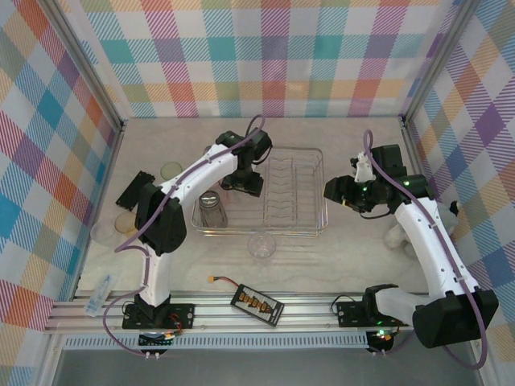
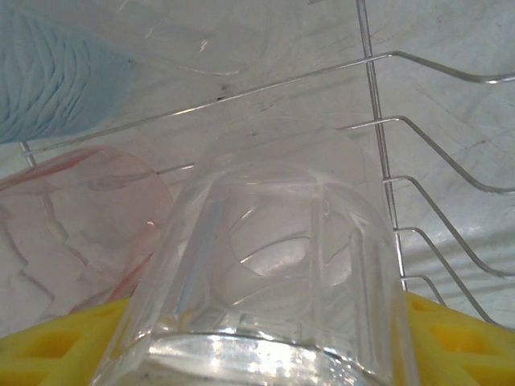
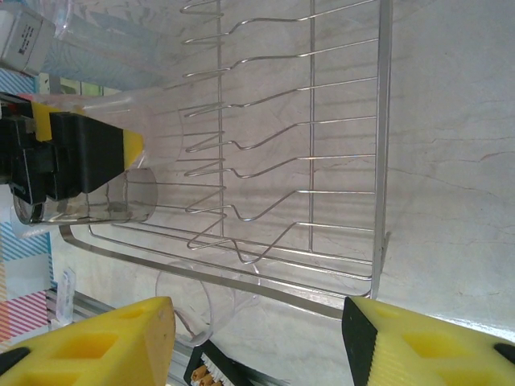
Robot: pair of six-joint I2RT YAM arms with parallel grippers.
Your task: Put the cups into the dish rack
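Note:
Next, my left gripper brings the clear ribbed cup (image 2: 273, 265) down onto the open rack wires beside the pink cup and releases it, since that gap stands empty.
My left gripper (image 1: 244, 182) hangs over the left part of the dish rack (image 1: 314, 211), shut on a clear ribbed cup (image 2: 273, 265) that sits between its yellow pads (image 2: 56, 354). Just beyond that cup lie a pink cup (image 2: 72, 225) and a blue cup (image 2: 56, 80) among the rack wires (image 2: 378, 161). A smoky grey cup (image 1: 212, 207) stands in the rack's near-left corner. Another clear cup (image 1: 261, 244) lies on the table in front of the rack. My right gripper (image 1: 342, 193) hovers open at the rack's right end (image 3: 378, 161), with nothing between its fingers (image 3: 426, 346).
Two yellowish cups (image 1: 171, 170) (image 1: 126, 223) rest on the table left of the rack, next to a black pack (image 1: 133, 190). A connector board (image 1: 257, 304) lies by the front rail and a plastic piece (image 1: 100, 293) at the near left. Plaid walls close in three sides.

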